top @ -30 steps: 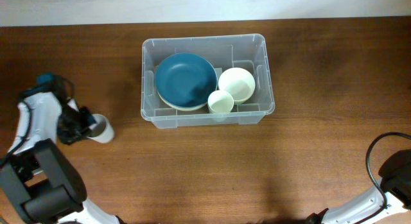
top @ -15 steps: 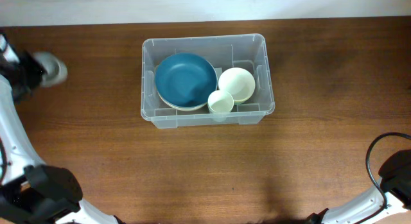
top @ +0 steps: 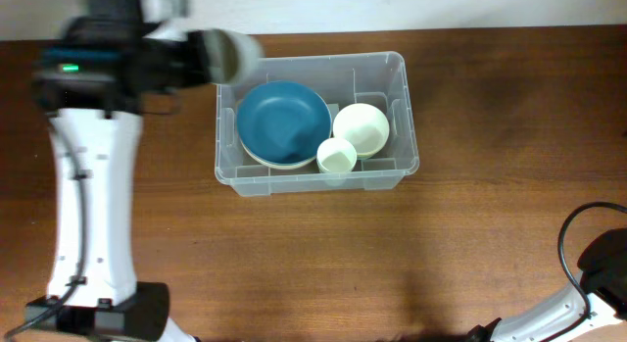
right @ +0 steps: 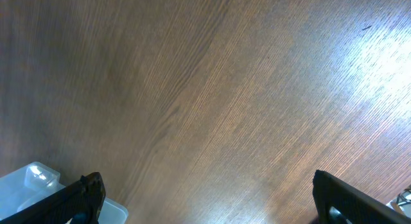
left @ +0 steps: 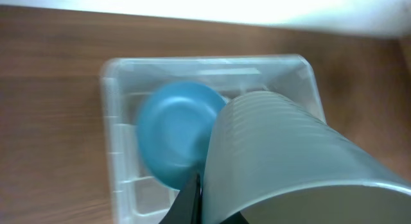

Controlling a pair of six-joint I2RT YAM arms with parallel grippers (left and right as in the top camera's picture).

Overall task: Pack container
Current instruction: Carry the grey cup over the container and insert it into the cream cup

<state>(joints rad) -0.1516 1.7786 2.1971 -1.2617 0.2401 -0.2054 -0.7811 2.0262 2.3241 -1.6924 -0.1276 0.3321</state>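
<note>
My left gripper should move across the blue plate [top: 284, 122] and then down to let go of its cup in the small pale cup [top: 336, 153], which is open below it, beyond that plate.
The clear plastic container [top: 312, 122] stands at the table's middle back. It holds a blue plate [top: 284, 122], a pale bowl [top: 361, 127] and a small pale cup [top: 336, 156]. My left gripper [top: 201, 56] is raised beside the container's back left corner, shut on a pale grey-green ribbed cup [top: 227, 54]. In the left wrist view that cup [left: 289, 160] fills the lower right, over the container [left: 115, 153] and the blue plate [left: 173, 131]. My right gripper [right: 209, 198] is open and empty over bare wood; only its fingertips show.
The right arm's base and cable [top: 588, 254] sit at the table's front right corner. A corner of the container [right: 32, 185] shows at the lower left of the right wrist view. A pale wall runs behind the table's back edge.
My left arm swung from the table's left side up and right with the cup, to beside the container's back left corner. The right arm has not moved.
</note>
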